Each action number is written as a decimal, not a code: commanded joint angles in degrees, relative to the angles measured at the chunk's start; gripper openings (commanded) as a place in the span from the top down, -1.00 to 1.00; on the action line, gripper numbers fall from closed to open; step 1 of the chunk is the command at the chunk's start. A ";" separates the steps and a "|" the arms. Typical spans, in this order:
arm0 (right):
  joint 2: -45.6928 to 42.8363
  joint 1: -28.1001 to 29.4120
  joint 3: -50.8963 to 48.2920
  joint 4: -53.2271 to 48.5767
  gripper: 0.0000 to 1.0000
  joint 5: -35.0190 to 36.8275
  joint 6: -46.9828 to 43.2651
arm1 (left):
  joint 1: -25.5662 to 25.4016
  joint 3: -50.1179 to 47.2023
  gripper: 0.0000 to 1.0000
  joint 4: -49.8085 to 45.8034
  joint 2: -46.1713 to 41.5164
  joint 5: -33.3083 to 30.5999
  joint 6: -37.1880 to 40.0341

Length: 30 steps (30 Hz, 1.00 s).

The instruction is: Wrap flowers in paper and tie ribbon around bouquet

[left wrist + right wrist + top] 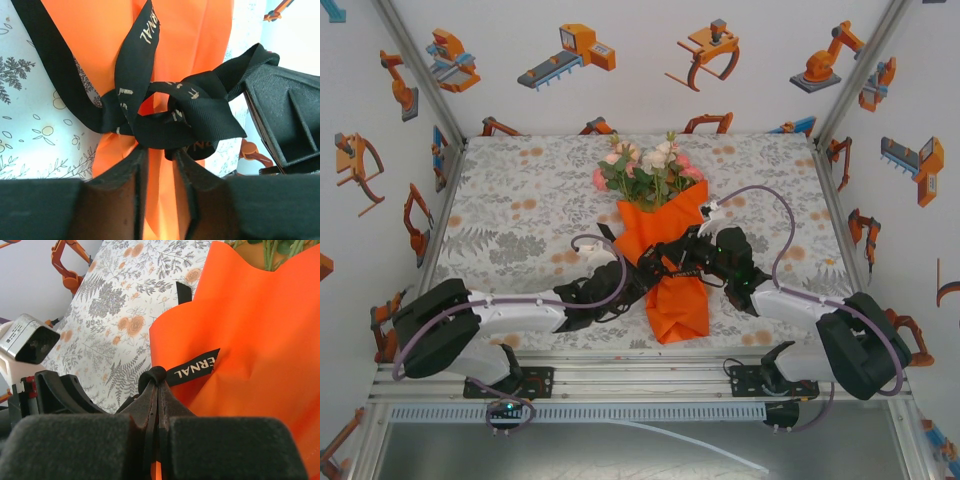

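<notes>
The tablecloth (724, 302) beside the cone is in back of my right gripper, away from the left gripper, so I will pull the fold over it to tighten the loose knot, and then let go.
The bouquet lies along the middle of the table, with pink and white flowers (645, 165) sprouting from the far end of the orange paper (672, 290) cone. The black ribbon (165, 112) goes round the cone's waist and crosses in a loose knot. My left gripper (160, 152) is open, its tips just under that knot and orange paper (200, 35) showing in the gap. My right gripper (159, 385) is shut on a fold of the ribbon (194, 368), whose printed end sticks out over the paper (250, 335). Both grippers, left (638, 268) and right (688, 255), meet at the cone's waist.
The floral tablecloth (520, 200) covers the table. White walls with orange robot cartoons (570, 55) close in three sides, behind aluminium posts (415, 70). In the left wrist view the right gripper's black body (287, 120) stands close on the right.
</notes>
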 commanded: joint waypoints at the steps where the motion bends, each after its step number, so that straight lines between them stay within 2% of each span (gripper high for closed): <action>1: -1.53 -0.05 -1.07 1.83 1.00 0.18 0.70 | 0.53 1.37 0.61 2.65 0.02 -0.81 -0.77; 4: -1.65 -0.04 -1.65 1.72 1.00 1.79 0.65 | 0.82 0.89 0.96 2.63 -1.32 0.14 0.35; 5: -1.95 -0.04 -2.09 1.23 1.00 3.51 0.88 | 0.84 0.36 1.00 1.27 -2.66 0.13 0.58; 7: -3.30 -0.44 -3.18 -1.53 1.00 7.56 1.11 | 1.40 -1.01 1.00 -5.57 -7.20 -1.24 0.82; 10: -7.86 -1.62 -5.54 -10.17 1.00 14.29 1.24 | 2.49 -3.21 1.00 -23.85 -17.28 -6.58 -0.81; 14: -15.71 -2.69 -8.57 -21.90 1.00 22.89 0.05 | 7.94 -7.29 1.00 -34.67 -26.26 -2.66 -1.26; 18: -22.83 -3.36 -8.96 -32.44 1.00 28.66 -2.02 | 11.99 -9.22 1.00 -39.18 -29.92 0.02 0.31; 23: -26.99 -5.78 -9.62 -41.62 1.00 33.77 -1.55 | 17.81 -13.22 1.00 -39.44 -32.64 3.12 0.66; 27: -28.37 -10.63 -10.41 -45.64 1.00 34.46 0.93 | 21.65 -15.52 1.00 -39.02 -35.00 4.68 2.36; 30: -27.72 -14.05 -10.73 -45.46 1.00 31.85 2.52 | 24.15 -15.83 1.00 -39.10 -35.72 5.54 4.79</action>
